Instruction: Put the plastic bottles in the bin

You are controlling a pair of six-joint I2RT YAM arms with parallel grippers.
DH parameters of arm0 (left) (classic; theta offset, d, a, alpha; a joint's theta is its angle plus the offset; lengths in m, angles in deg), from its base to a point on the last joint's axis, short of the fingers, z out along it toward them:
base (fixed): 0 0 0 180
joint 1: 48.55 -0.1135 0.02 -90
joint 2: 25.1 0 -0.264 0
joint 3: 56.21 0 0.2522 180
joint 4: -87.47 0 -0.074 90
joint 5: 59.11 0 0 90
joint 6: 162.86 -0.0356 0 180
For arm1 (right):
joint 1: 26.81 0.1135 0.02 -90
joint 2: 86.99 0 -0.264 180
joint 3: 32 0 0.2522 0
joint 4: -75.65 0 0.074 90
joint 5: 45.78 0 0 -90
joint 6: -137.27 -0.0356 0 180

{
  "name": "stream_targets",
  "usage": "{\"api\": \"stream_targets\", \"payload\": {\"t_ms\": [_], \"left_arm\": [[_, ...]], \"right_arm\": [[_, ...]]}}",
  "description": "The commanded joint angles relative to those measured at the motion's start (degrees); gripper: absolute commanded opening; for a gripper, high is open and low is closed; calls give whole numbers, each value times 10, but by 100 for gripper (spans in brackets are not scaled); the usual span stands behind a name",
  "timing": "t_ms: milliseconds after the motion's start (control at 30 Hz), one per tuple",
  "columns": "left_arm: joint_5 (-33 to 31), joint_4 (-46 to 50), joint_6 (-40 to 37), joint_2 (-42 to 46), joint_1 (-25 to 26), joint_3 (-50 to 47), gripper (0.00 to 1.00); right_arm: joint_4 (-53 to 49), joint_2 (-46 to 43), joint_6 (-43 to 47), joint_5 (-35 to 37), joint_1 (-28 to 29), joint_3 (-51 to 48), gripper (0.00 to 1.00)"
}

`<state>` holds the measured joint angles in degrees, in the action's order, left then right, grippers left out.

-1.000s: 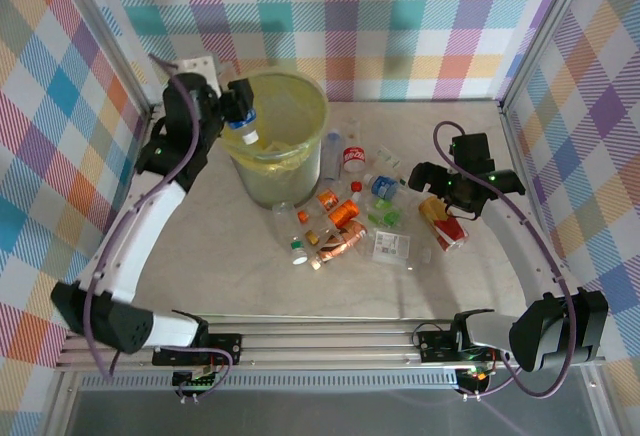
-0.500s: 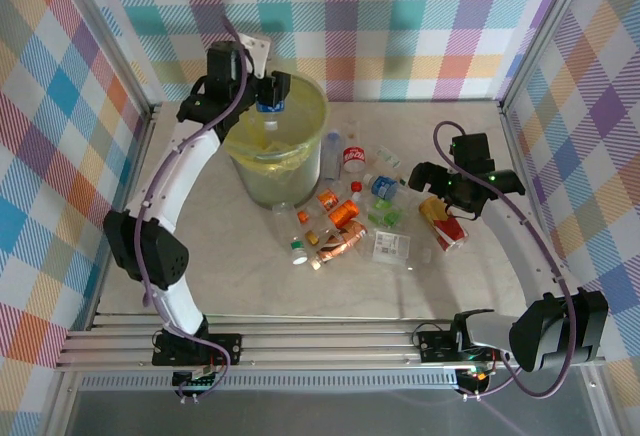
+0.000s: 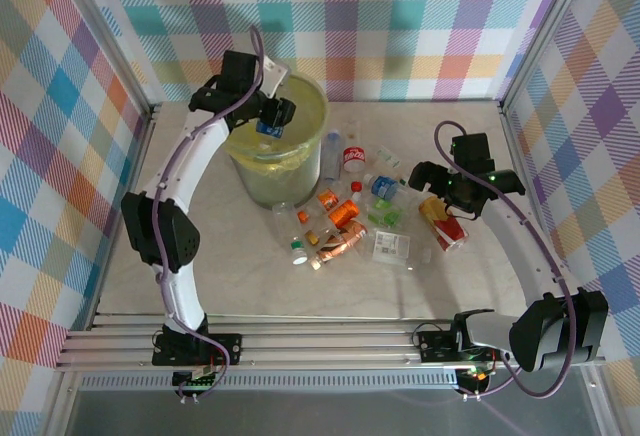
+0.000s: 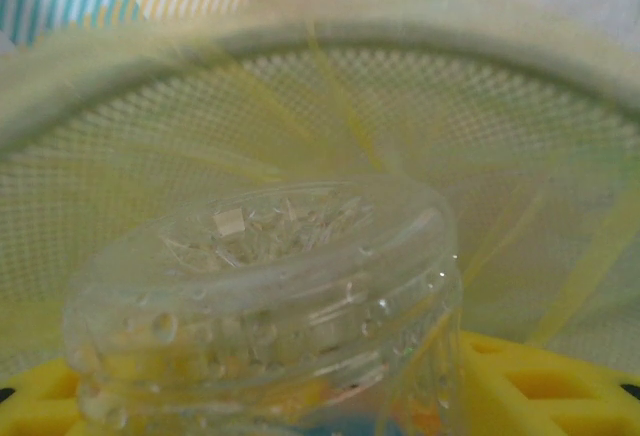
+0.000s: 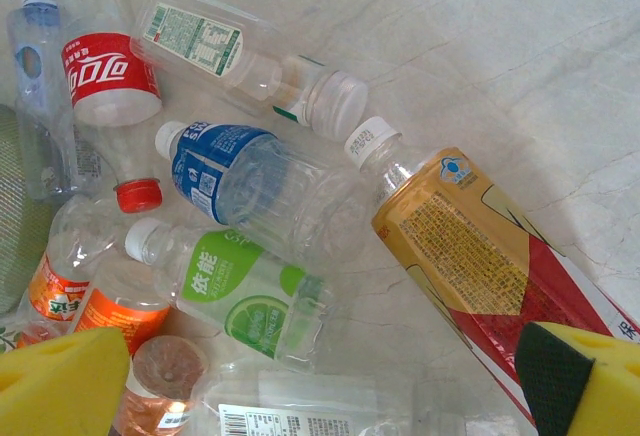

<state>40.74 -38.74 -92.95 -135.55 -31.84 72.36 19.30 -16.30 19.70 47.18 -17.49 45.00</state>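
To release the clear bottle into the bin (image 3: 262, 182), my left gripper should go down past the yellow-lined rim first.
My left gripper (image 3: 272, 117) hangs over the mouth of the bin (image 3: 262, 182), shut on a clear bottle with a blue label (image 3: 267, 129). From the left wrist, that bottle's ribbed base (image 4: 270, 296) sits between the yellow fingers (image 4: 545, 386), with the yellow-lined bin wall (image 4: 420, 106) behind it. A pile of plastic bottles (image 3: 345, 216) lies right of the bin. My right gripper (image 3: 437, 194) is open above a gold and red bottle (image 5: 480, 256). Blue-labelled (image 5: 240, 171) and green-labelled (image 5: 235, 286) bottles lie beside it.
A red-labelled cola bottle (image 5: 110, 76), a white-labelled bottle (image 5: 240, 56) and orange bottles (image 5: 130, 316) crowd the pile's left side. Checked walls and metal frame posts (image 3: 510, 76) enclose the table. Bare marble lies along the near edge (image 3: 330, 291).
My left arm has swung from the bin's left side in over its mouth. It has carried the held bottle further over the bin's opening. The right arm has not moved.
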Motion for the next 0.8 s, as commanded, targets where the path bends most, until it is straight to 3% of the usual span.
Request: {"api": "stream_targets", "payload": {"t_ms": [0, 200, 433, 767], "left_arm": [[-1, 38, -25, -18, -5, 21, 39], [-13, 50, -29, -43, -6, 24, 43], [-24, 73, -36, -77, -5, 44, 55], [-35, 86, -30, -78, -5, 83, 88]], "right_arm": [[-6, -8, -6, 5, -4, 2, 100], [-5, -7, -11, 6, -4, 1, 100], [-3, -8, -12, 3, -3, -2, 100], [-2, -15, -5, 3, -3, 5, 100]]}}
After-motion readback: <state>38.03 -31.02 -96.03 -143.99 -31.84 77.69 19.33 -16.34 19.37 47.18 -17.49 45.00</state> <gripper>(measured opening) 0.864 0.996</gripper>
